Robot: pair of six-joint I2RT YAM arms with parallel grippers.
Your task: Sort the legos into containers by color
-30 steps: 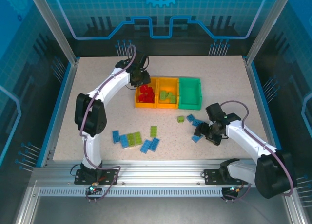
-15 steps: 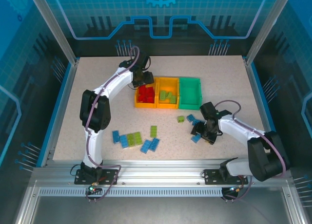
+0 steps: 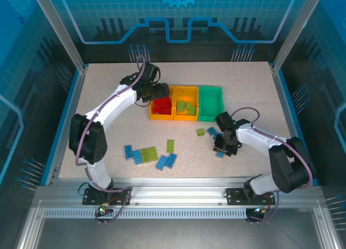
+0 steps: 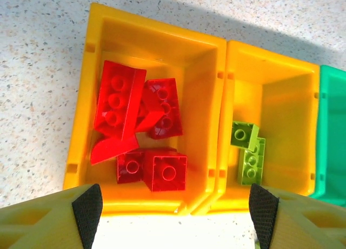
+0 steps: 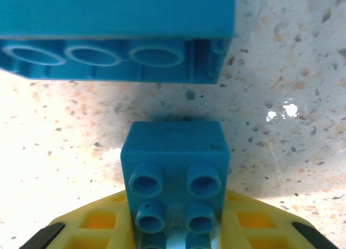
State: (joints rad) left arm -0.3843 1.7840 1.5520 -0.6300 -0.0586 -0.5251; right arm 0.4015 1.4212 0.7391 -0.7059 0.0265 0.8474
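My right gripper sits low with the blue lego. Next, it should lift the blue lego up over the near side of the empty green container (image 3: 211, 103) and outward to release it inside.
My left gripper (image 3: 158, 91) hangs open over the left orange container (image 3: 161, 118), nothing between its fingers (image 4: 86, 208). That container (image 4: 162, 51) holds several red legos (image 4: 119, 100). The middle orange one (image 4: 281, 92) holds light green legos (image 4: 250, 151), and the green one (image 3: 211, 105) looks empty. Low on the table to the right, my right gripper (image 3: 221, 146) is shut on a blue lego (image 5: 175, 151), which sits tight between the yellow fingers (image 5: 259, 222). Another blue lego (image 5: 113, 38) lies just beyond it.
Loose legos lie in front of the containers: a blue one (image 3: 128, 151), a blue and green cluster (image 3: 146, 154), two blue ones (image 3: 166, 161), a green one (image 3: 170, 145), another green one (image 3: 200, 132) and a blue one (image 3: 212, 131).
The left gripper has opened above the left orange container. The right arm has swung left onto the blue legos and its jaws have closed on one.
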